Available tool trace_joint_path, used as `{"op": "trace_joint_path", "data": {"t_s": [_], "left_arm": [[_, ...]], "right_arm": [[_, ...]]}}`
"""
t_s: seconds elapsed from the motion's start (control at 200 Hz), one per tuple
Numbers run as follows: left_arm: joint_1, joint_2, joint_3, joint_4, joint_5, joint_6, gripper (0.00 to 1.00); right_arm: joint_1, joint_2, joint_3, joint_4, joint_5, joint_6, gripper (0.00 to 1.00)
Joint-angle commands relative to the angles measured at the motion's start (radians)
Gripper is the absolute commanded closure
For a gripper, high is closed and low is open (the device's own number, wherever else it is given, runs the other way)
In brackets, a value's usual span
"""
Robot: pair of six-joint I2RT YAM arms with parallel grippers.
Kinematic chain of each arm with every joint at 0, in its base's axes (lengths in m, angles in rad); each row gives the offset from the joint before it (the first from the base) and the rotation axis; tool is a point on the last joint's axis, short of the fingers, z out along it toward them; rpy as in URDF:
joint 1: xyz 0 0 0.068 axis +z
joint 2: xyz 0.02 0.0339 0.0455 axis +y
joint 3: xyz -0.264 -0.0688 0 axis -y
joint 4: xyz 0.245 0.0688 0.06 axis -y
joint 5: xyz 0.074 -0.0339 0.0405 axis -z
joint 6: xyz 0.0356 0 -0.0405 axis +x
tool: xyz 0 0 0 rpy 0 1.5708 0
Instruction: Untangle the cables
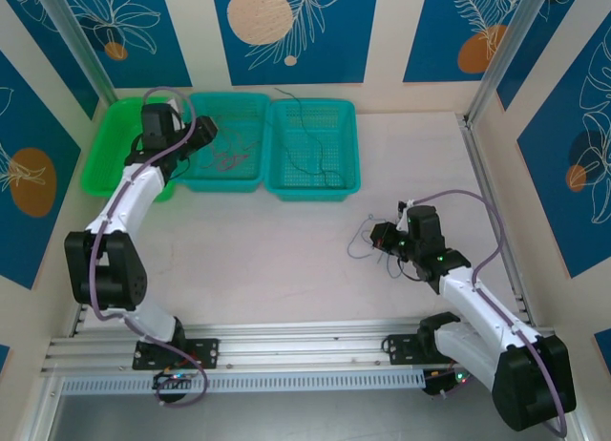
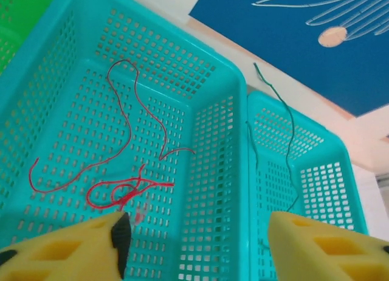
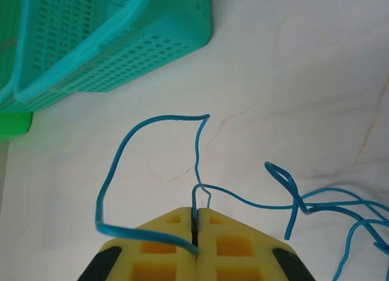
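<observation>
The bare middle of the table is clear of the bunched loops, so I need to raise my right gripper toward it next and let go of the blue cable there.
Thin red cables lie loose on the floor of the middle teal basket, seen from above as red cables. My left gripper hovers just above them, open, with nothing between its yellow fingers; from above the left gripper is over that basket's left side. A dark green cable hangs over the right teal basket. On the table, my right gripper is shut on a blue cable that loops out and bunches to the right; from above the right gripper holds this cable.
A green basket stands left of the two teal ones along the back wall. Metal frame posts run along the right side. The pale table between the baskets and the arm bases is bare but for the blue cable.
</observation>
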State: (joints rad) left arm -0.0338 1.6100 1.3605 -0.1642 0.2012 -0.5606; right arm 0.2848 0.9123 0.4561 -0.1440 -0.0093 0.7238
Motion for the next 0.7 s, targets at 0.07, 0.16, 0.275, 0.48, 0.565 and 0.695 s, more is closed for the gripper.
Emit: {"op": "trace_joint_path", "data": {"t_s": [0.07, 0.16, 0.275, 0.48, 0.565, 0.695], "left_arm": [[0.005, -0.169, -0.046, 0.032, 0.082, -0.039, 0.21], [-0.023, -0.284, -0.13, 0.068, 0.114, -0.067, 0.19], [-0.128, -0.434, -0.238, 0.095, 0.133, -0.035, 0.17], [-0.434, -0.609, -0.403, 0.107, 0.129, 0.241, 0.17], [-0.538, -0.65, -0.516, 0.16, 0.141, 0.319, 0.2], [-0.652, -0.633, -0.664, 0.304, 0.189, 0.35, 0.2]], "right_arm": [[0.04, 0.002, 0.061, -0.022, -0.094, -0.076, 1.0], [0.065, 0.017, 0.083, -0.004, -0.159, -0.11, 1.0], [0.114, 0.042, 0.116, 0.017, -0.2, -0.14, 1.0], [0.194, 0.116, 0.188, 0.034, -0.217, -0.171, 1.0], [0.214, 0.137, 0.212, 0.037, -0.225, -0.177, 1.0], [0.241, 0.155, 0.235, 0.058, -0.263, -0.197, 1.0]]}}
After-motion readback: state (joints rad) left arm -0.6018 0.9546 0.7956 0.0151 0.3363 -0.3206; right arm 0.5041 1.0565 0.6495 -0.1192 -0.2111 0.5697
